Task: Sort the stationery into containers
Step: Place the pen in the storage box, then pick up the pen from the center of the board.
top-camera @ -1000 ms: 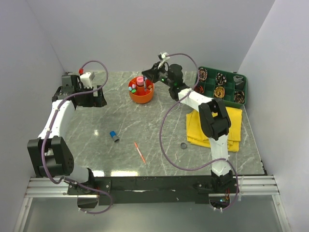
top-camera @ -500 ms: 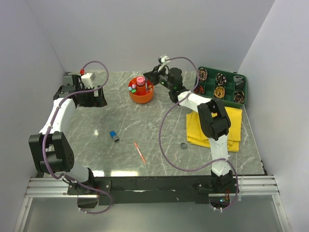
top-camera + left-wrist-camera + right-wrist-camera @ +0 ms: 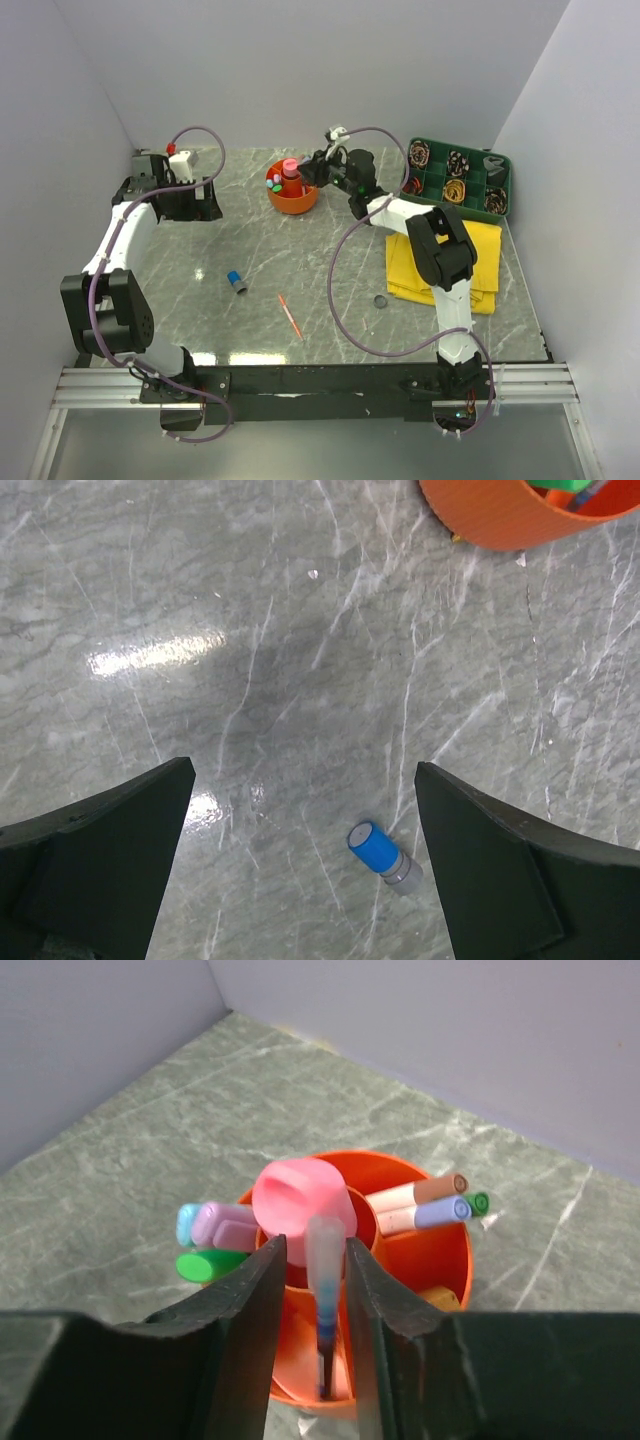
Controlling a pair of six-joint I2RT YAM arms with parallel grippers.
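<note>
The loose red pen lies below my left gripper, to its right in the top view. My left gripper should next swing there, back and down onto the red pen's far half (image 3: 286, 306).
The round orange organiser (image 3: 292, 197) stands at the back of the table with a pink tube (image 3: 300, 1198) in its centre cup and several markers in its ring. My right gripper (image 3: 313, 172) hovers just over it, open. A thin pen with a clear cap (image 3: 325, 1295) stands upright in a ring compartment between the fingers, with a small gap on each side. My left gripper (image 3: 203, 196) hangs open at the back left, holding nothing. Below it in the left wrist view lies a blue cap (image 3: 376, 848). A red pen (image 3: 290, 315) and a dark disc (image 3: 381, 301) lie on the table.
The green divided tray (image 3: 500, 160) sits at the back right with coiled items in its cells. A yellow cloth (image 3: 480, 250) lies in front of it under the right arm. Grey walls close in the left, back and right sides.
The right gripper has moved down over the organiser and its jaws have parted, letting go of the pen, which now stands in the organiser. The left arm has barely moved.
</note>
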